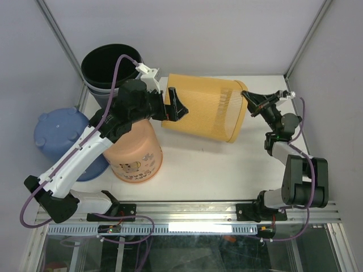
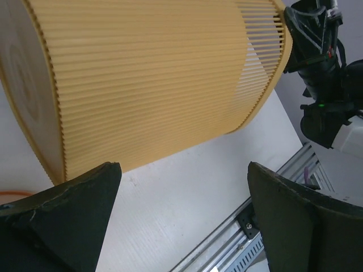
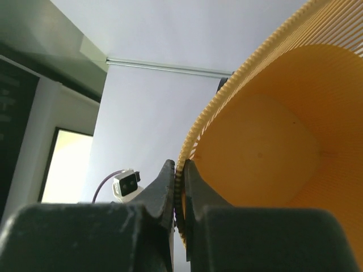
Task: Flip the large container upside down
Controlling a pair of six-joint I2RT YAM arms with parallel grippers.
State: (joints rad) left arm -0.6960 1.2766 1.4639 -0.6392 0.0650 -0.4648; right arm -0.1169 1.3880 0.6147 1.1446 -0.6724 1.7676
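The container's opening faces sideways, so next my right gripper will draw the container's rim back and down toward the bare tabletop below and back of it, then release.
The large container is a yellow ribbed basket (image 1: 205,106). It lies tipped on its side above the table's back middle, its open mouth facing right. My right gripper (image 1: 247,97) is shut on its rim; in the right wrist view the two fingers (image 3: 168,184) pinch the ribbed rim (image 3: 210,122) from both sides. My left gripper (image 1: 174,107) is open at the basket's closed base end. In the left wrist view the basket (image 2: 147,79) fills the top and the dark fingers (image 2: 79,192) stand wide apart below it, holding nothing.
A peach bucket (image 1: 135,153) stands upside down under the left arm. A blue container (image 1: 59,136) sits at the left edge and a black bin (image 1: 108,65) at the back left. The metal rail (image 1: 187,212) runs along the near edge.
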